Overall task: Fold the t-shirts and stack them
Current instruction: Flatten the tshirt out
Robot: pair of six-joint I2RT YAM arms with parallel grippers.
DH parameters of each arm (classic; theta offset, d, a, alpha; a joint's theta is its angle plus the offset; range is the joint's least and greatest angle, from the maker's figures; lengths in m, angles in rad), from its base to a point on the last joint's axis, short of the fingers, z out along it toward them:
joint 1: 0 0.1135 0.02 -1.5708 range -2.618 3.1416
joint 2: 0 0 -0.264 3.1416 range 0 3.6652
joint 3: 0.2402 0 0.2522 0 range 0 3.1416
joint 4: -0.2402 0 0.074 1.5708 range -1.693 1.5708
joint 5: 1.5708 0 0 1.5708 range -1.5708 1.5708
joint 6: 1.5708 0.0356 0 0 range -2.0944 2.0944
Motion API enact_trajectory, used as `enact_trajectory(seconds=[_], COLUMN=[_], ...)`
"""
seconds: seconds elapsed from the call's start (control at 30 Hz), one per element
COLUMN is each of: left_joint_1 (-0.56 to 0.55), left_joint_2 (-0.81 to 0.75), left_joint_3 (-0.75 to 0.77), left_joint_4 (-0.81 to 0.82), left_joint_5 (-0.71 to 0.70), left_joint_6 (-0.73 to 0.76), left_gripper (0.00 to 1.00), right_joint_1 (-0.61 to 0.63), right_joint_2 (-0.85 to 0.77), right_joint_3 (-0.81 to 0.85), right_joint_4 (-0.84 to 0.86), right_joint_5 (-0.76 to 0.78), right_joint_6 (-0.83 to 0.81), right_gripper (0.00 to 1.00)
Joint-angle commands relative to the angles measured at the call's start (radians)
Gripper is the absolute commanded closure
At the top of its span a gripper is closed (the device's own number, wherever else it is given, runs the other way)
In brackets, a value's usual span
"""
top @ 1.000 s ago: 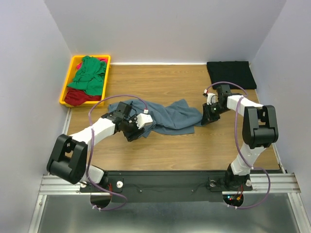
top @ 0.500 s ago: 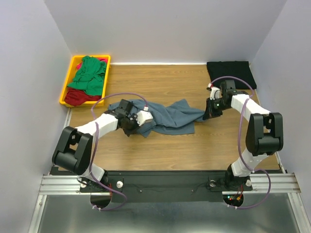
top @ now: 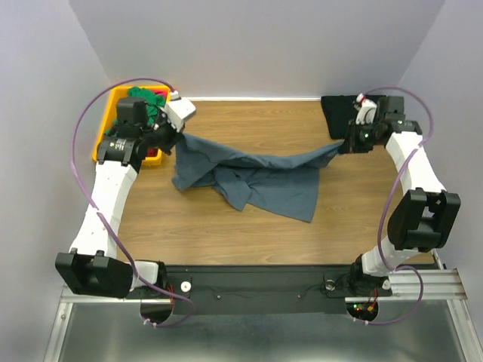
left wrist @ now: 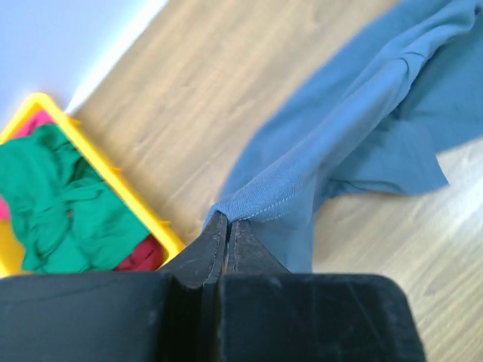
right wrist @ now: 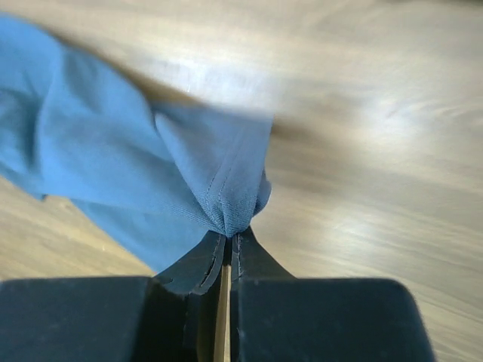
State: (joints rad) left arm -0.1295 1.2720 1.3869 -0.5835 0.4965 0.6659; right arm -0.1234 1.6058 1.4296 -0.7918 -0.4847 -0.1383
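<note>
I will next swing my left gripper up, then back and down, to spread out the sagging folds. I will let go over the bare near tabletop, which is below and back from the gripper.
The slate blue-grey t-shirt (top: pixel 256 175) hangs stretched between both arms above the wooden table, its lower folds sagging toward the middle. My left gripper (top: pixel 181 137) is shut on the shirt's left edge; in the left wrist view its jaws (left wrist: pixel 227 220) pinch a stitched hem (left wrist: pixel 272 197). My right gripper (top: pixel 344 143) is shut on the shirt's right corner, the cloth (right wrist: pixel 128 166) bunching at the jaw tips (right wrist: pixel 229 235). A folded black t-shirt (top: pixel 370 115) lies at the back right, partly hidden by the right arm. The green t-shirt (top: pixel 151 100) and red t-shirt (top: pixel 154 154) lie in the yellow tray.
The yellow tray (top: pixel 101 136) stands at the back left, partly hidden behind my left arm; in the left wrist view its rim (left wrist: pixel 128 197) shows just left of the jaws. White walls close in the table on three sides.
Both grippers closed on the blue-grey shirt and lifted it up and back, moving apart. The shirt went from a crumpled heap on the table to a stretched, hanging span.
</note>
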Motion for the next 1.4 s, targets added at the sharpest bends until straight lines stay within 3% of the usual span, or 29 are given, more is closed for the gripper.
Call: enact_trajectory(seconds=[0.0, 0.27, 0.47, 0.6, 0.73, 0.83, 0.9, 0.97, 1.03, 1.07, 1.13, 1.23, 1.37], left_joint_1=[0.050, 0.143, 0.153, 0.151, 0.151, 0.151, 0.151, 0.153, 0.153, 0.153, 0.153, 0.160, 0.172], left_joint_2=[-0.036, -0.095, -0.149, -0.103, 0.039, 0.197, 0.335, 0.485, 0.579, 0.660, 0.704, 0.650, 0.497], left_joint_3=[0.067, 0.136, 0.153, 0.176, 0.276, 0.426, 0.582, 0.788, 0.944, 1.095, 1.199, 1.126, 0.991], left_joint_4=[0.016, 0.083, 0.106, 0.171, 0.246, 0.309, 0.361, 0.392, 0.412, 0.437, 0.480, 0.691, 0.803], left_joint_5=[0.034, 0.027, 0.060, 0.068, 0.057, 0.028, -0.013, -0.055, -0.078, -0.082, -0.111, -0.141, -0.130], left_joint_6=[-0.087, -0.176, -0.229, -0.262, -0.301, -0.344, -0.377, -0.408, -0.446, -0.451, -0.462, -0.445, -0.416], left_gripper=[1.00, 1.00, 1.00, 1.00, 1.00, 1.00, 1.00, 1.00, 1.00, 1.00, 1.00, 1.00, 1.00], right_joint_1=[-0.045, -0.120, -0.124, -0.124, -0.122, -0.120, -0.110, -0.094, -0.093, -0.093, -0.093, -0.093, -0.093], right_joint_2=[-0.038, -0.056, -0.118, -0.048, 0.109, 0.274, 0.357, 0.457, 0.496, 0.499, 0.494, 0.429, 0.365], right_joint_3=[0.145, 0.244, 0.284, 0.348, 0.569, 0.751, 0.970, 1.124, 1.166, 1.189, 1.203, 1.192, 1.145], right_joint_4=[-0.037, -0.112, -0.132, -0.130, -0.136, -0.149, -0.149, -0.098, 0.033, 0.081, 0.231, 0.406, 0.544], right_joint_5=[0.040, 0.070, 0.071, 0.041, -0.020, -0.034, -0.031, -0.016, -0.012, 0.018, 0.058, 0.080, 0.071], right_joint_6=[-0.027, -0.075, -0.067, -0.046, 0.006, 0.031, 0.046, 0.054, 0.092, 0.104, 0.129, 0.135, 0.177], right_gripper=[0.99, 0.99, 0.99, 0.99, 0.99, 0.99, 0.99, 0.99, 0.99, 0.99, 0.99, 0.99, 0.99])
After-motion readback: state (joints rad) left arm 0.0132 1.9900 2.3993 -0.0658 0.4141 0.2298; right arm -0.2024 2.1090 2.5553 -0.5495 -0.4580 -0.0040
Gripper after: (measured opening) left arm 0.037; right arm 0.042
